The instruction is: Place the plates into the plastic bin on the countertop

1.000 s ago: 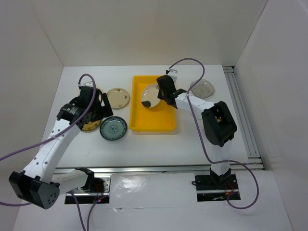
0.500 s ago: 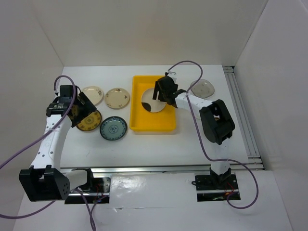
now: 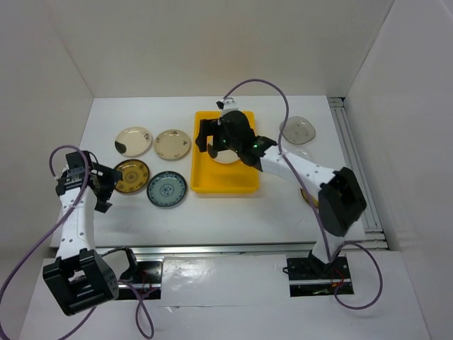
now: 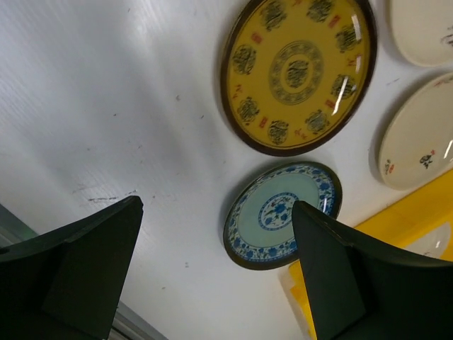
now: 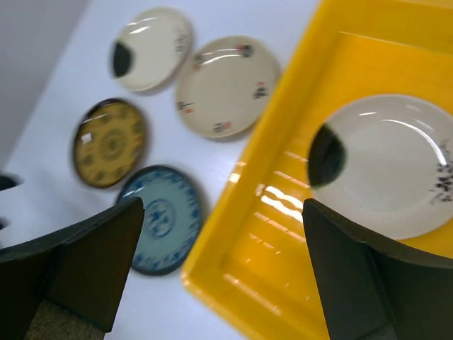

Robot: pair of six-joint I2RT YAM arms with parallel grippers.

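The left gripper, with its fingers open, needs to go down next onto the brown-gold plate's near rim (image 3: 122, 190) (image 4: 236, 127), because the bare tabletop beside that rim leaves room for a finger.
The yellow plastic bin (image 3: 221, 178) sits mid-countertop. One cream plate with a dark blotch (image 5: 393, 166) lies flat inside it, mostly hidden under the arm in the top view (image 3: 227, 158). My right gripper (image 3: 210, 140) hovers open over the bin's left part, holding nothing (image 5: 223, 262). Left of the bin lie a cream blotched plate (image 3: 133, 140), a cream patterned plate (image 3: 173, 144), a brown-gold plate (image 3: 131, 176) and a blue-green plate (image 3: 167, 189). My left gripper (image 3: 100, 188) stands open and empty left of the brown-gold plate (image 4: 297, 71).
A clear glass plate (image 3: 297, 129) rests right of the bin near the back. White walls close in the countertop (image 3: 248, 212). A metal rail (image 3: 361, 163) runs along the right side and another along the front edge. The bin's near rim (image 4: 417, 227) shows in the left wrist view.
My right gripper opened and let go of the blotched cream plate, which now lies in the bin; it then shifted left. My left arm drew back left, off the plates.
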